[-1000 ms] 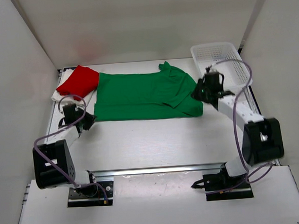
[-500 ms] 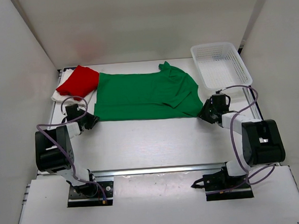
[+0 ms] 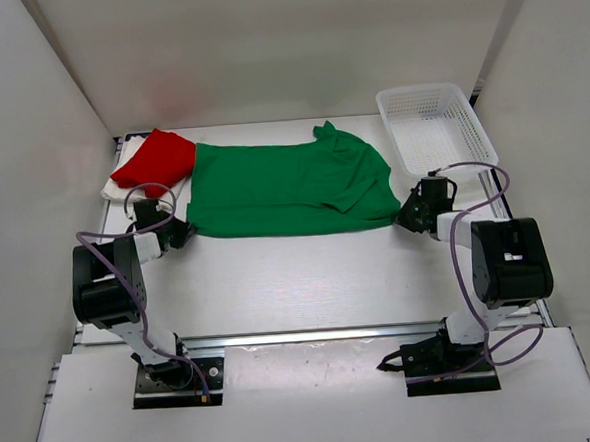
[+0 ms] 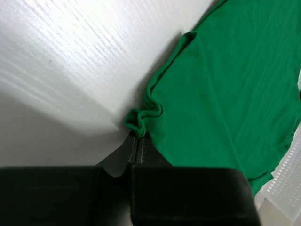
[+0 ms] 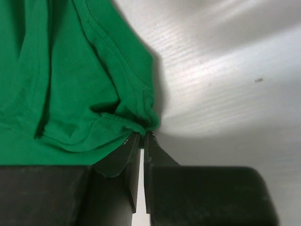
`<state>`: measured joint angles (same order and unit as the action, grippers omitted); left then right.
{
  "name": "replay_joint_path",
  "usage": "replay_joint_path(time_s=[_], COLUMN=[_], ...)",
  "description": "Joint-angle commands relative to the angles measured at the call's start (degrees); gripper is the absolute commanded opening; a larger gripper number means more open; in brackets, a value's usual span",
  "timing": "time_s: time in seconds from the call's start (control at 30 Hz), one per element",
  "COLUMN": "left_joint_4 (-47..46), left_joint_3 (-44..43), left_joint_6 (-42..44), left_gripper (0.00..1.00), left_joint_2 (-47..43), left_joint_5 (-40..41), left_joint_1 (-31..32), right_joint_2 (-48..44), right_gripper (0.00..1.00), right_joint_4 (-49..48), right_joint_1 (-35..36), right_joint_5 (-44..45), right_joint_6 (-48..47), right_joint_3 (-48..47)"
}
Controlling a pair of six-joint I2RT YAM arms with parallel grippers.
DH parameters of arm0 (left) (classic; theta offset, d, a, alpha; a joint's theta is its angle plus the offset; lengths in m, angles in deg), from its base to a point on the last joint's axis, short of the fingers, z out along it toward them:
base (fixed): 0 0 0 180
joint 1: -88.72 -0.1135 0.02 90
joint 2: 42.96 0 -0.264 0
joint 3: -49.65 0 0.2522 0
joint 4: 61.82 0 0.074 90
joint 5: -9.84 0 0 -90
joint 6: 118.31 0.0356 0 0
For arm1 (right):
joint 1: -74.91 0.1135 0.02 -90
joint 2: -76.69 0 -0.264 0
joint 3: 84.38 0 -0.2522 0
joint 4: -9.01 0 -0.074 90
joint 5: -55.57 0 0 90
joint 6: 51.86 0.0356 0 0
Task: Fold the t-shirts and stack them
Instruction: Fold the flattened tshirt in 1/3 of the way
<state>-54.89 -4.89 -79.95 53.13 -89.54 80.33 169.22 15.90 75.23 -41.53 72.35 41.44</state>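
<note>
I should pull the green shirt's near corner, pinched in my left gripper, back next onto the open table between my gripper and the bar, and release it.
A green t-shirt (image 3: pixel 283 187) lies spread flat across the far middle of the table. A folded red t-shirt (image 3: pixel 156 156) rests on a white t-shirt (image 3: pixel 113 190) at the far left. My left gripper (image 3: pixel 182 231) is shut on the green shirt's near left corner (image 4: pixel 141 120), which bunches at the fingertips. My right gripper (image 3: pixel 403 217) is shut on the near right corner (image 5: pixel 146 123), pinching the hem. Both grippers sit low on the table.
A white mesh basket (image 3: pixel 434 124) stands at the far right, just beyond the right gripper; its edge shows in the left wrist view (image 4: pixel 287 179). White walls enclose the table on three sides. The arm bases stand on a rail (image 3: pixel 312 335) at the near edge.
Both grippers came down to the green shirt's near corners and closed on them. The right arm swung back from beside the basket toward the near right corner.
</note>
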Motion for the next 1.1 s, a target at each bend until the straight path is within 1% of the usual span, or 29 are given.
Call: replay_joint_path(time_s=[0.0, 0.03, 0.1, 0.13, 0.2, 0.27, 0.3, 0.33, 0.4, 0.43, 0.47, 0.53, 0.57, 0.6, 0.67, 0.73, 0.77, 0.8, 0.83, 0.87, 0.9, 0.93, 0.97, 1.0, 1.03, 1.07], left_joint_4=[4.01, 4.71, 4.11, 4.45, 5.24, 6.82, 6.83, 8.83, 11.04, 11.83, 13.75, 18.23, 20.78, 23.07, 26.93, 28.98, 29.67, 30.12, 30.21, 30.82, 31.69, 32.57, 32.76, 32.58, 30.15, 28.99], left_joint_3=[0.34, 0.61, 4.02, 4.56, 8.41, 10.8, 12.37, 13.78, 15.63, 16.77, 17.56, 19.23, 20.11, 21.69, 23.11, 24.07, 23.29, 23.46, 21.89, 20.4, 19.6, 17.33, 15.31, 14.76, 14.24, 14.23], left_joint_6=[1.63, 2.06, 1.54, 1.37, 1.54, 3.46, 4.08, 4.78, 5.67, 6.54, 8.2, 11.27, 13.04, 14.01, 17.34, 17.02, 16.57, 15.96, 16.04, 16.04, 16.74, 17.18, 16.92, 16.22, 15.17, 14.73], left_gripper=[0.0, 0.0, 0.0, 0.0, 0.0, 0.0, 0.0, 0.0, 0.0, 0.0, 0.0, 0.0, 0.0, 0.0, 0.0, 0.06, 0.18, 0.35, 0.45, 0.6, 0.69, 0.71, 0.71, 0.67, 0.6, 0.56], left_joint_2=[-1.86, -2.48, -5.47, -5.83, -9.24, -12.84, -15.47, -16.89, -21.54, -22.26, -24.35, -28.57, -29.9, -32.52, -36.23, -40.44, -41.33, -42.64, -43.7, -44.49, -44.59, -44.24, -44.15, -44.24, -44.93, -45.38], left_joint_5=[1.92, 2.09, 1.39, 0.26, -2.11, -2.65, -2.39, -2.56, -3.61, -5.36, -6.51, -8.27, -9.58, -9.51, -7.41, -6.61, -7.74, -7.84, -8.1, -7.84, -7.67, -7.23, -6.35, -6.0, -6.6, -8.09], left_joint_1=[-0.14, -0.58, -1.45, -2.59, -4.35, -5.59, -6.9, -7.95, -9.8, -11.46, -12.26, -15.68, -16.57, -18.06, -18.86, -17.91, -17.03, -16.67, -16.75, -17.45, -17.46, -16.94, -15.54, -14.31, -13.77, -12.9], right_joint_2=[-3.22, -4.02, -7.35, -9.02, -11.91, -15.44, -18.15, -21.22, -26.4, -29.83, -31.69, -38.53, -40.13, -41.63, -42.61, -45.31, -47.16, -48.05, -48.41, -48.5, -48.24, -47.71, -47.79, -47.53, -46.66, -46.22], right_gripper=[0.0, 0.0, 0.0, 0.0, 0.0, 0.0, 0.0, 0.0, 0.0, 0.0, 0.0, 0.0, 0.0, 0.0, 0.0, 0.0, 0.0, 0.09, 0.19, 0.34, 0.42, 0.49, 0.53, 0.57, 0.57, 0.56], right_joint_4=[1.76, 2.73, 4.32, 6.07, 8.61, 10.39, 10.56, 10.91, 13.1, 15.55, 16.79, 21.88, 23.56, 26.62, 32.08, 35.08, 36.48, 37.45, 38.16, 37.9, 38.33, 38.6, 39.04, 39.13, 39.65, 39.22], right_joint_1=[-0.05, -0.05, 1.17, 1.79, 2.49, 1.28, -0.04, -0.05, -5.74, -6.72, -8.13, -10.33, -11.47, -11.65, -9.47, -7.97, -7.35, -7.52, -7.61, -7.52, -7.61, -7.35, -7.44, -6.74, -6.12, -4.29], right_joint_5=[1.29, 1.38, 2.69, 2.7, 2.09, -0.01, -2.9, -5.19, -8.09, -8.81, -8.73, -10.39, -11.27, -12.15, -10.32, -10.75, -10.58, -10.14, -8.92, -7.77, -7.59, -6.63, -5.05, -4.6, -4.77, -4.25], right_joint_6=[1.37, 2.25, 3.66, 3.92, 4.54, 5.41, 5.86, 6.3, 5.25, 4.9, 4.55, 3.93, 3.75, 2.97, 2.52, 3.83, 4.19, 4.71, 4.02, 2.62, 1.83, 0.34, -0.37, -2.55, -4.23, -5.73], right_joint_3=[0.34, 1.22, 4.2, 5.52, 7.27, 10.79, 13.59, 16.49, 19.57, 20.73, 21.08, 22.4, 22.75, 21.89, 20.74, 20.74, 20.56, 20.47, 19.69, 17.86, 17.14, 14.96, 13.2, 11.61, 8.99, 6.96])
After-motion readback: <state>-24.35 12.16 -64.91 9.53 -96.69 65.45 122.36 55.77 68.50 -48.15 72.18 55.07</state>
